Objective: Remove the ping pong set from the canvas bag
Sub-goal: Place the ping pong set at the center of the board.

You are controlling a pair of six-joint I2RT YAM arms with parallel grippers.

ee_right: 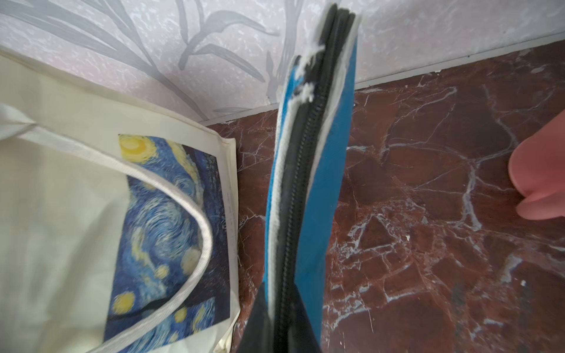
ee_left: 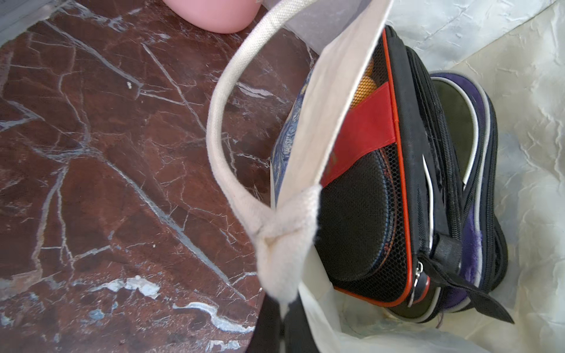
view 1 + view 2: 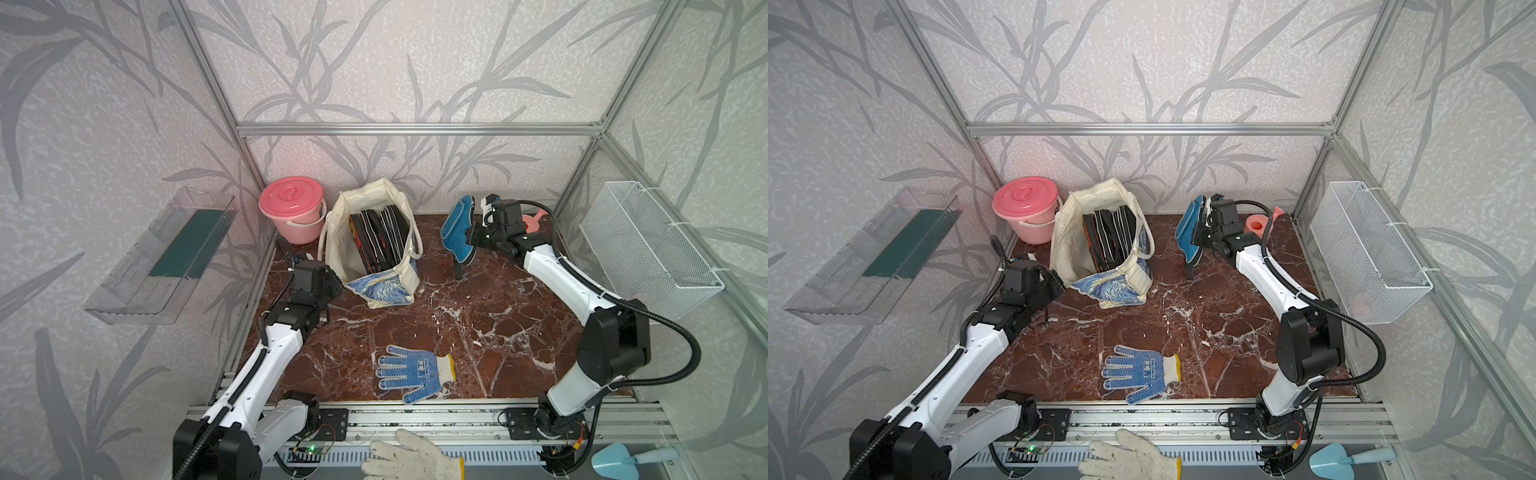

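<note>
Next, my right gripper moves down toward the canvas bag point(image 3: 345, 208) and releases the blue zip case, since the bare marble point(image 3: 429, 240) beside the bag lies below my gripper.
The cream canvas bag point(image 3: 345, 208) stands open at the back of the marble table, its starry print panel point(image 3: 380, 289) facing front. Several dark paddle cases point(image 3: 376, 239) of the ping pong set stand on edge inside it. In the left wrist view a black-red mesh case point(image 2: 367, 214) and a purple case point(image 2: 477, 152) show in the bag. My left gripper point(image 2: 282, 324) is shut on the bag's rim at the base of a loop handle point(image 2: 220, 137). To the bag's right, my right gripper point(image 1: 279, 321) is shut on a blue zip case point(image 1: 318, 214), held upright outside the bag point(image 3: 455, 230).
A pink lidded bucket point(image 3: 293, 210) stands left of the bag. A blue-dotted glove point(image 3: 411, 372) lies near the front edge, a white glove point(image 3: 411, 459) on the rail below. A pink object point(image 3: 1260, 224) sits behind the right arm. A wire basket point(image 3: 648, 241) hangs on the right wall.
</note>
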